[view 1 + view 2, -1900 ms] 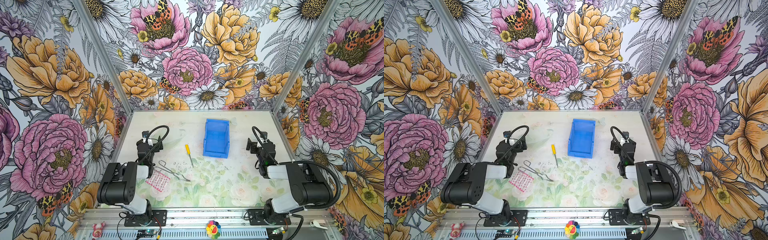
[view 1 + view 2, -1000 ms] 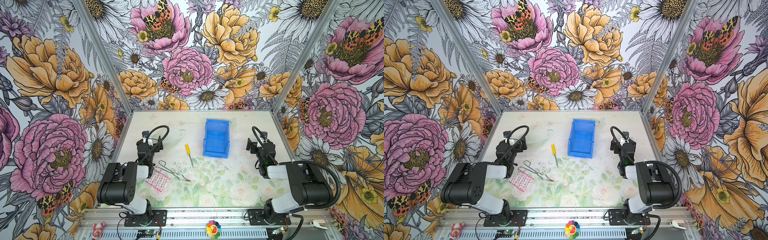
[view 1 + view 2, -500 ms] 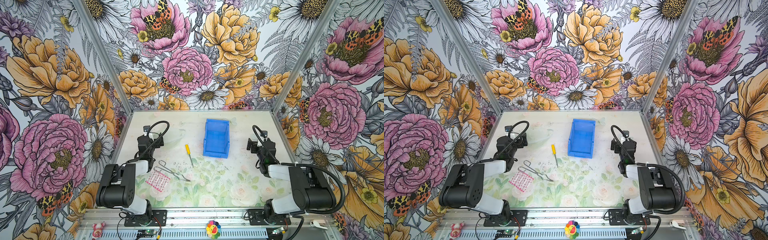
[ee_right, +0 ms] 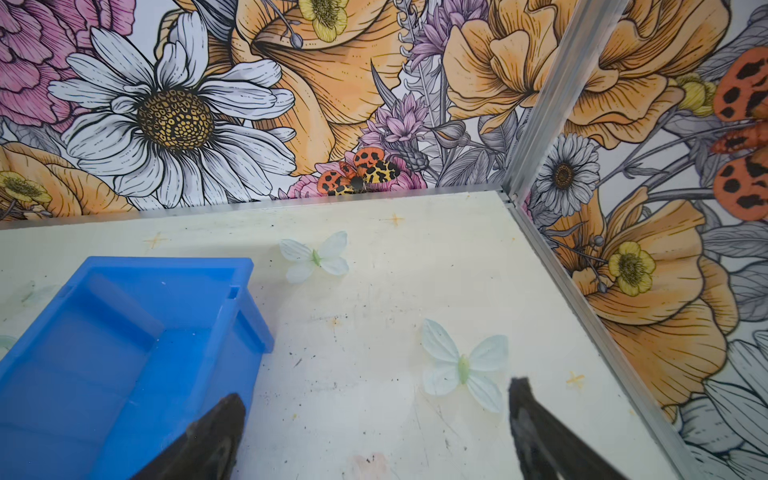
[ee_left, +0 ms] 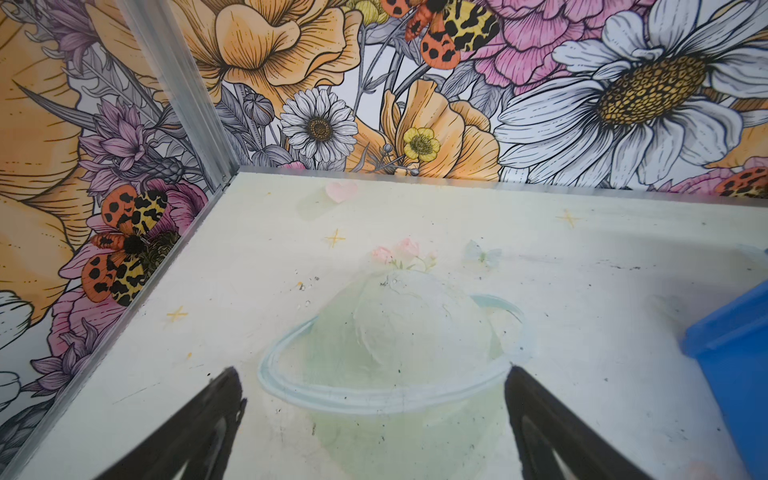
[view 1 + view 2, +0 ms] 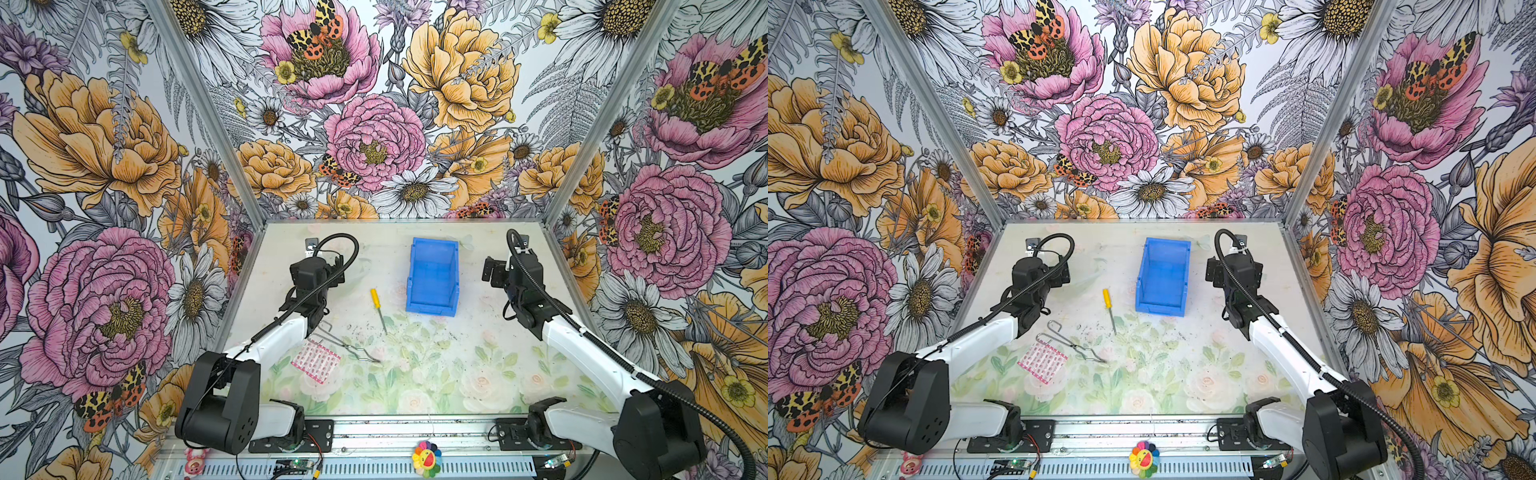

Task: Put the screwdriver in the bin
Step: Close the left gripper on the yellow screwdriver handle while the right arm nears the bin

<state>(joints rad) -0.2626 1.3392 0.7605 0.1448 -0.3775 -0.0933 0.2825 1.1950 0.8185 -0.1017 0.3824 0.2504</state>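
Note:
The screwdriver lies below my left gripper and nearer the bin, so next I will swing it binward, tip it downward and lower it onto the yellow handle (image 6: 374, 297).
The screwdriver (image 6: 379, 308) (image 6: 1109, 309), yellow-handled with a thin silver shaft, lies flat on the table just left of the blue bin (image 6: 430, 306) (image 6: 1158, 309). The bin holds nothing. My left gripper (image 6: 332, 270) (image 6: 1059, 272) (image 5: 372, 374) hovers open over bare table, left of and slightly beyond the screwdriver. Only the bin's corner (image 5: 731, 365) shows in the left wrist view. My right gripper (image 6: 505, 266) (image 6: 1221, 270) (image 4: 376, 392) is open beside the bin's right wall (image 4: 245, 316), with nothing between its fingers. Neither wrist view shows the screwdriver.
Bent silver wire tongs (image 6: 345, 343) (image 6: 1071, 343) lie near the left arm's forearm, with a flat pink-patterned square sheet (image 6: 316, 361) (image 6: 1042, 361) next to them. Flowered walls enclose the table on three sides, and the arm bases stand at its front edge.
Both arms have lifted and reached a little toward the back wall. The screwdriver, bin, tongs and sheet have not moved. Both grippers stay open.

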